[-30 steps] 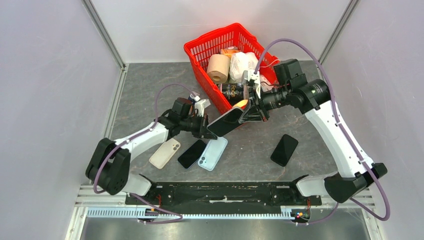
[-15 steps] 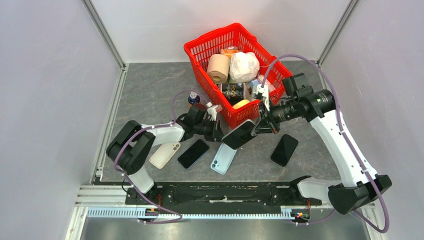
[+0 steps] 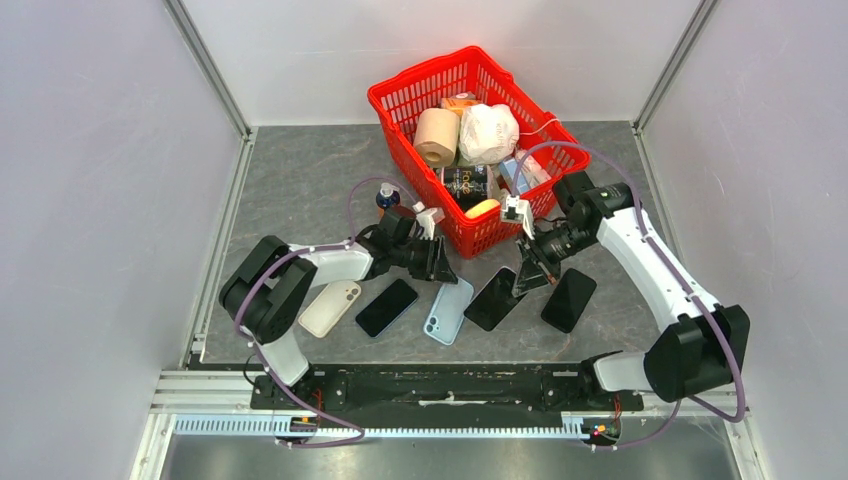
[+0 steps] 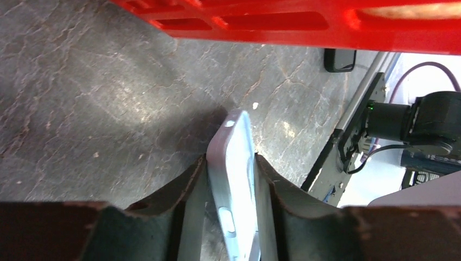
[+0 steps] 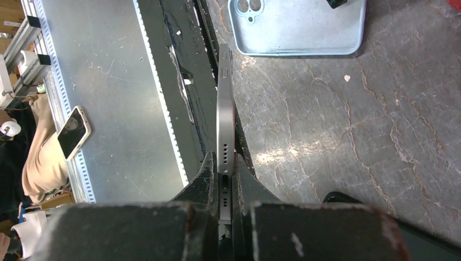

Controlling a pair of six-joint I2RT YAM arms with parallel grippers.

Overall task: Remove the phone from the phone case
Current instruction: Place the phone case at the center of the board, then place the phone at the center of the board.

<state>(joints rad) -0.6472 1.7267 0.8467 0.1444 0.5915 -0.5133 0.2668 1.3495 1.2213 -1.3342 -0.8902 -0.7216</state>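
Observation:
The phone is out of its case; my right gripper should next lower and release it on the bare tabletop (image 5: 274, 95) below, beside the empty case.
The dark phone (image 3: 493, 299) is out of its case and hangs low over the table, tilted, with my right gripper (image 3: 526, 274) shut on its upper end. In the right wrist view the phone (image 5: 225, 109) shows edge-on, pinched between the fingers of that gripper (image 5: 226, 176). The empty light blue phone case (image 3: 449, 311) lies on the table just left of the phone. Its far end sits between the jaws of my left gripper (image 3: 438, 268). In the left wrist view the case (image 4: 235, 157) stands between the parted fingers of the left gripper (image 4: 230, 159), with a gap on its left side.
A red basket (image 3: 422, 70) with a paper roll (image 3: 436, 135) and a white bag (image 3: 487, 130) stands right behind both grippers. On the table lie a black phone (image 3: 568, 299), another black phone (image 3: 386, 307) and a beige one (image 3: 330, 307). A small bottle (image 3: 387, 197) stands by the left arm.
The right gripper has pulled the phone free and carried it down and right. The left gripper has lowered the blue case onto the table and loosened its jaws.

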